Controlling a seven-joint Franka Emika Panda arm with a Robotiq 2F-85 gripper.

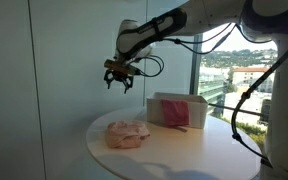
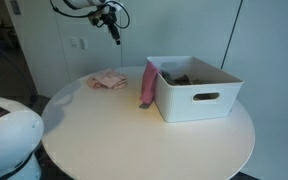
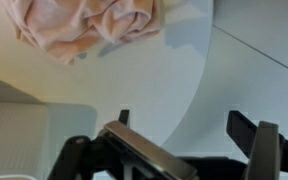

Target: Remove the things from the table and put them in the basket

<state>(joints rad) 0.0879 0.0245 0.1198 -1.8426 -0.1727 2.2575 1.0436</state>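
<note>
The crumpled pink cloth is far below my gripper. My gripper will next lower its open fingers onto the cloth's bunched middle [image 1: 128, 134] [image 3: 94, 18], where raised folds give it something to pinch.
A crumpled pink cloth [image 1: 127, 134] lies on the round white table [image 1: 184, 155]; it also shows in an exterior view [image 2: 108, 81] and at the top of the wrist view [image 3: 84, 25]. A white basket [image 2: 194, 88] stands on the table with a pink cloth [image 2: 148, 88] draped over its side; the basket also shows in an exterior view [image 1: 178, 109]. My gripper [image 1: 119, 82] hangs high above the table, above the crumpled cloth, open and empty. It also shows in an exterior view [image 2: 115, 35] and in the wrist view [image 3: 184, 125].
Dark items lie inside the basket [image 2: 179, 78]. A white wall stands behind the table [image 1: 54, 70], and a window with a city view is beside it [image 1: 234, 70]. A white robot body part [image 2: 4, 135] sits near the table's edge.
</note>
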